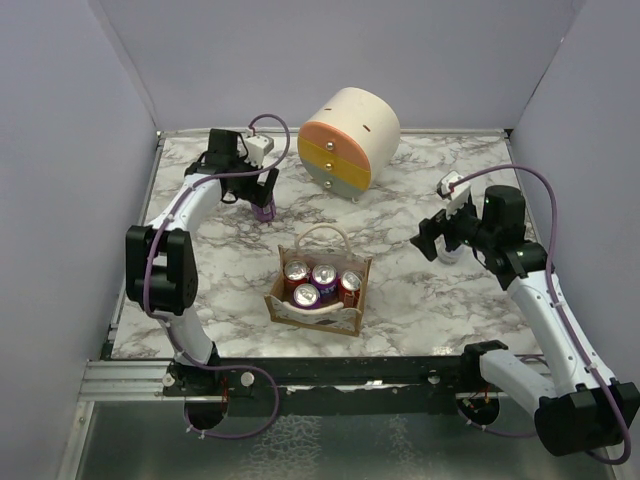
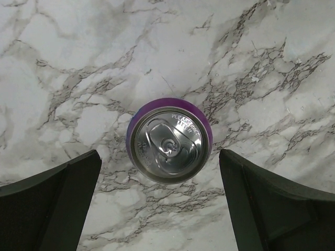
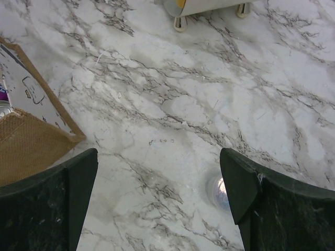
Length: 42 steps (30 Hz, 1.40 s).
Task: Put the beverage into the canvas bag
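Observation:
I should next lower my left gripper around the sides of the purple can point(image 1: 264, 209) point(image 2: 169, 141) and close it, since the can stands below my left gripper with its silver top centred between the open fingers.
A purple beverage can point(image 1: 264, 209) stands upright on the marble table at the back left. My left gripper point(image 1: 252, 190) hovers over it, open and holding nothing. In the left wrist view the can point(image 2: 169, 141) shows its silver top just ahead of the gripper point(image 2: 159, 206), and the fingers point(image 2: 52, 204) stand wide apart without touching it. The tan canvas bag point(image 1: 290, 312) stands at the table's front centre with several cans inside. My right gripper point(image 1: 443, 243) is open and empty to the right of the bag. The bag's corner shows in the right wrist view point(image 3: 26, 141), left of that gripper point(image 3: 157, 209).
A round cream, orange and yellow drawer cabinet point(image 1: 349, 140) stands at the back centre; its feet show in the right wrist view point(image 3: 180, 22). Grey walls enclose the table on three sides. A clear round object stands on the marble near the right finger.

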{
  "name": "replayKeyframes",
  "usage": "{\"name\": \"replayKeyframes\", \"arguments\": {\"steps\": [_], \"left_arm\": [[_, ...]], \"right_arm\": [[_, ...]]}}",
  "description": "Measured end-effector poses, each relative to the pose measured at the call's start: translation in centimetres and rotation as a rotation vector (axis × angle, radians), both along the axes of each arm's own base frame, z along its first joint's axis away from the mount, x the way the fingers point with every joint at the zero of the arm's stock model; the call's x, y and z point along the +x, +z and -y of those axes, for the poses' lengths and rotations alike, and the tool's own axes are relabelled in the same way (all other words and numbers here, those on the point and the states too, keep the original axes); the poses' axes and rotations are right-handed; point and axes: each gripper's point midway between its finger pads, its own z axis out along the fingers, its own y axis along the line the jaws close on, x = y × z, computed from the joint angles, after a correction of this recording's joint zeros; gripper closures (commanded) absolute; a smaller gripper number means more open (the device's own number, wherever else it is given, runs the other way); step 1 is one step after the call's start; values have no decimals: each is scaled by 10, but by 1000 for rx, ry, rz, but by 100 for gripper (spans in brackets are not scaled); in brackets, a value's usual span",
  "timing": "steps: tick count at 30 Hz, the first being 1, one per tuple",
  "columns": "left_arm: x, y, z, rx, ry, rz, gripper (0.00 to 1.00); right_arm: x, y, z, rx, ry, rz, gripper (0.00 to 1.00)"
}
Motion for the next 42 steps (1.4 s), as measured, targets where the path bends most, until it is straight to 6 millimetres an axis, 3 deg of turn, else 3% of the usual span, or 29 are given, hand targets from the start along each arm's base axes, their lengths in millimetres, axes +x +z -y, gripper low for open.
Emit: {"name": "replayKeyframes", "arguments": {"steps": [8, 16, 24, 27, 31, 37, 42], "left_arm": [[-1, -43, 7, -22, -5, -110, 13], [0, -46, 12, -40, -9, -117, 15], [2, -43, 14, -45, -11, -105, 29], [3, -43, 14, -46, -12, -101, 37], [3, -43, 15, -43, -17, -99, 57], [-5, -35, 17, -40, -51, -98, 98], [-18, 9, 21, -25, -107, -14, 100]], "right_arm": [[-2, -5, 0, 1, 2, -13, 0], [-2, -5, 0, 4, 3, -14, 0], [-3, -5, -1, 9, 12, -16, 0], [-3, -5, -2, 11, 15, -16, 0], [-4, -6, -3, 14, 22, -18, 0], [-10, -5, -15, 44, 103, -25, 2], [-17, -6, -30, 79, 213, -61, 7]]}}
